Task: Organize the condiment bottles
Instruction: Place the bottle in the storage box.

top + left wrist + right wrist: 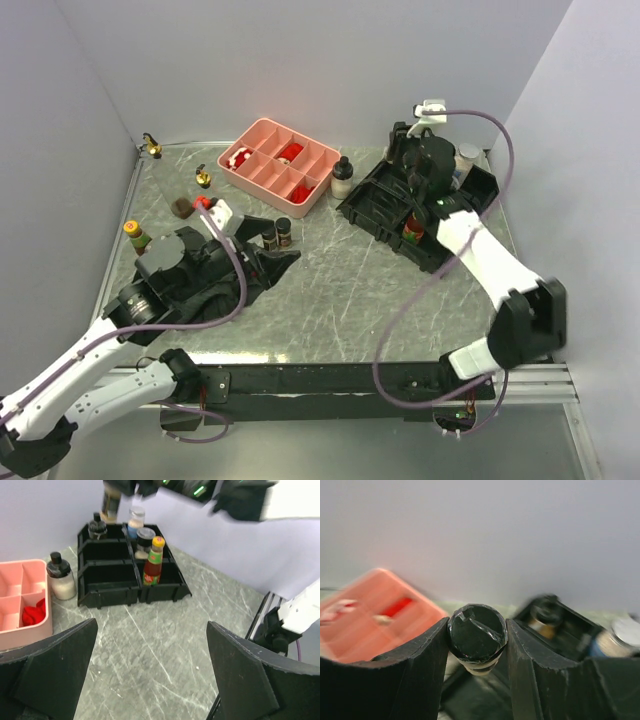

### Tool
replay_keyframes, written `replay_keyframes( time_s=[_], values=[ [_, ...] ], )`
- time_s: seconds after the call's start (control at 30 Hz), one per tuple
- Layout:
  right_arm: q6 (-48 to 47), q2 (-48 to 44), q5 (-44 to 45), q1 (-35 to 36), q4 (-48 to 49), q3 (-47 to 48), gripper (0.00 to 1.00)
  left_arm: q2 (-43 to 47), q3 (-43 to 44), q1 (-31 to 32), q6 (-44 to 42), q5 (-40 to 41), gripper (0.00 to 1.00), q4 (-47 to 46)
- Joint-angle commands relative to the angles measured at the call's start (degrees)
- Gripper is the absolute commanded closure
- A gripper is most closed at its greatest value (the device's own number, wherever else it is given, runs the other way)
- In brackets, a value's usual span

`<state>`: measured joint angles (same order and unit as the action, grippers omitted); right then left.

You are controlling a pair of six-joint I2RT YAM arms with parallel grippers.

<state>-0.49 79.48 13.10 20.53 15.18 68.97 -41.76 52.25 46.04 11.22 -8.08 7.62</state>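
Observation:
Next, the right gripper moves down into the rack's empty middle section beside the black-topped bottle and releases the black-capped bottle there, because that section is empty.
My right gripper [477,640] is shut on a black-capped bottle [477,631] and holds it above the black rack [385,205]; it also shows in the top view [414,168]. The rack holds a yellow-capped red sauce bottle [154,562], a black-lidded jar [145,541], a grey-lidded shaker [136,520] and a black-topped bottle [97,526]. A black-lidded white jar [342,177] stands beside the rack. My left gripper [152,630] is open and empty over the table. Two gold-spouted bottles [152,147] [203,177], a yellow-capped bottle [135,235] and two dark jars [277,233] stand at the left.
A pink compartment tray [250,133] with red pieces sits at the back centre. A black cloth [250,285] lies under my left gripper [262,262]. Brown contents sit at the bottom of a clear gold-spouted bottle. Grey walls close the left, back and right sides.

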Motion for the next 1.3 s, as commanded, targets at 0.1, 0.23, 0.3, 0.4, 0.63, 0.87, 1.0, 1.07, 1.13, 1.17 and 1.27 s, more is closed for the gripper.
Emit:
replay_keyframes(
  time_s=[0.1,0.23,0.3,0.4,0.63,0.87,1.0,1.07,1.13,1.17,1.27],
  values=[
    [-4.4,15.5,1.7,-5.4,11.1,4.4,0.93,3.3,-1.9,-0.1,1.5,0.3,0.04,-5.9],
    [-5.5,23.4,3.0,-6.7,12.9,6.3,0.94,3.7,-1.6,0.0,1.9,-1.2,0.04,-6.1],
    [-4.2,25.2,3.2,-7.7,11.9,7.6,0.94,4.1,-1.7,0.0,1.9,-1.3,0.04,-6.1],
    [-1.8,27.4,3.8,-8.5,11.8,7.9,0.94,4.8,-2.0,-0.1,2.0,-1.6,0.04,-6.6],
    [-2.5,32.2,6.1,-9.4,15.4,7.3,0.93,5.7,-2.1,0.0,2.0,-1.9,0.04,-6.7],
    [-1.6,34.7,5.4,-10.4,14.9,9.1,0.87,5.5,-1.9,0.0,1.7,-1.7,0.04,-6.6],
    [-2.1,35.9,7.4,-10.7,13.9,9.5,0.77,5.6,-1.9,-0.1,1.4,-0.8,0.04,-6.3],
    [-2.5,36.5,8.3,-10.7,14.7,8.9,0.75,5.7,-1.8,-0.1,1.3,-0.6,0.04,-6.1],
    [-2.7,36.7,8.0,-10.7,14.2,8.9,0.73,6.1,-1.8,0.0,1.1,-0.4,0.04,-6.4],
    [-2.9,36.6,7.0,-10.8,14.3,8.7,0.70,6.1,-1.9,0.0,1.0,0.2,0.04,-6.4],
    [-2.8,37.0,7.4,-10.9,12.2,10.0,0.57,6.2,-1.9,0.0,0.8,1.0,0.04,-6.0]
  ],
)
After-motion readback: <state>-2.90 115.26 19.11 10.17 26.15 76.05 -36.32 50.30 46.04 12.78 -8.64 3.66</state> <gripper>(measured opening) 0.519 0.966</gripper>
